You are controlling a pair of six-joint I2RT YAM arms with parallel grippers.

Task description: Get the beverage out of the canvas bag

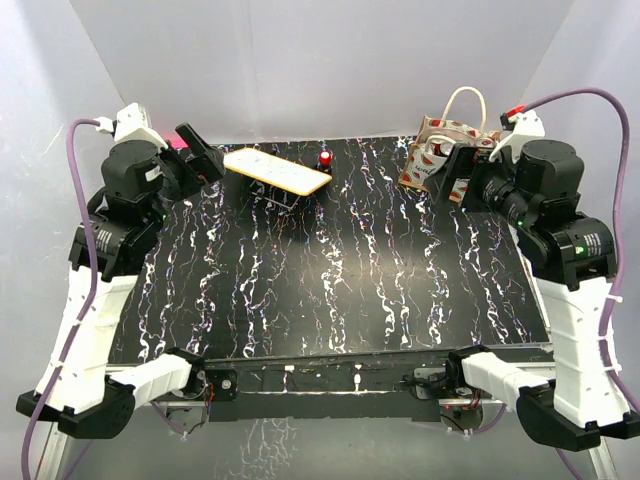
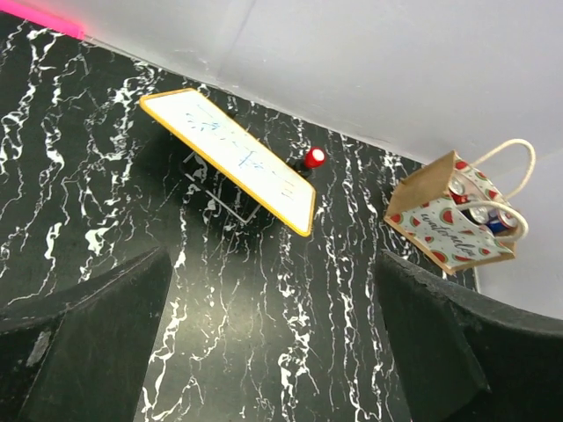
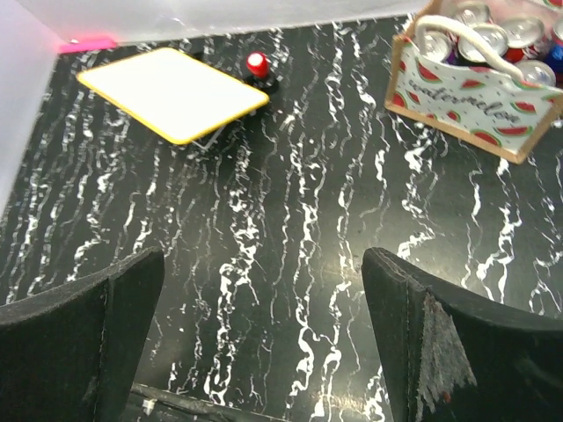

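Note:
The bag's near rope handle crosses over the can tops, so next I should move my right gripper outward, turn it toward the bag and bring its wide-open fingers around that handle.
The canvas bag (image 1: 436, 147) stands at the table's far right, with a watermelon print outside and cream rope handles. In the left wrist view the bag (image 2: 444, 230) holds several beverage cans (image 2: 482, 214). In the right wrist view the bag (image 3: 475, 97) is at the top right, with can tops (image 3: 486, 36) showing under a handle. My right gripper (image 1: 447, 178) is open and empty, raised just in front of the bag; its jaws (image 3: 264, 338) stand wide apart. My left gripper (image 1: 207, 162) is open and empty at the far left; its jaws (image 2: 273, 343) stand wide apart above the table.
A yellow-framed whiteboard (image 1: 277, 170) sits tilted on a small stand at the back middle, and shows in both wrist views (image 2: 230, 158) (image 3: 171, 92). A red-capped thing (image 1: 326, 159) stands beside it. A pink strip (image 2: 44, 18) lies at the far left edge. White walls close the back and sides.

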